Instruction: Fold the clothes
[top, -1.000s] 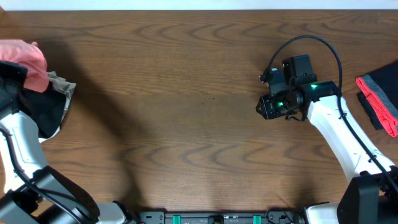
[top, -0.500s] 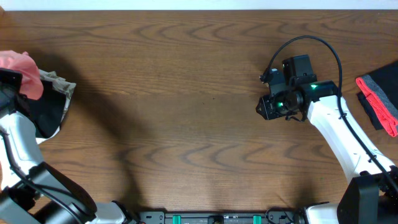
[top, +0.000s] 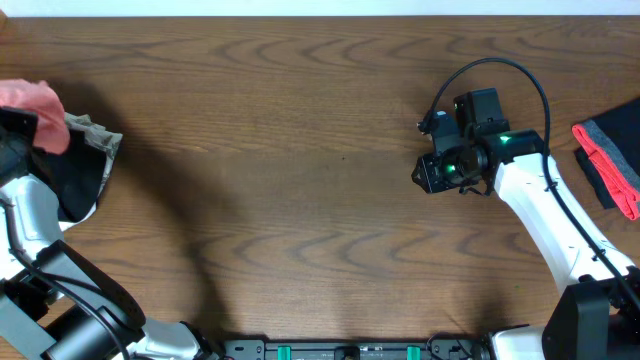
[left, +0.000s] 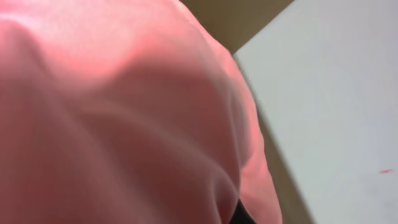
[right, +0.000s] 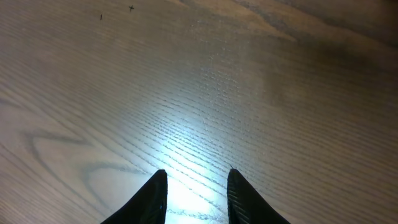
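Note:
My left gripper holds the pink T-shirt up over the black garment (top: 82, 170), which lies below it. I will lower the T-shirt there and let it go.
The clothes (top: 38, 103) show as a bunched salmon-pink T-shirt at the table's far left edge, raised over a dark pile. My left gripper (top: 20, 128) sits under that bunch, its fingers hidden by the fabric, and it is shut on the cloth. In the left wrist view plain pink fabric (left: 124, 112) fills about the left two thirds of the frame; no lettering shows. My right gripper (top: 428, 172) hovers over bare wood at centre-right. Its two dark fingers (right: 152, 196) stand a little apart, open, with nothing between them (right: 196, 175).
A black garment with a mottled beige piece (top: 88, 150) lies under the pink bunch at the left edge. Red and dark grey clothes (top: 608, 165) lie at the right edge. The brown wooden table (top: 300, 170) spans the middle; a pale surface (left: 336, 93) lies beyond its edge.
The pink bunch has shifted slightly left and drawn tighter against my left gripper. The right arm has not moved.

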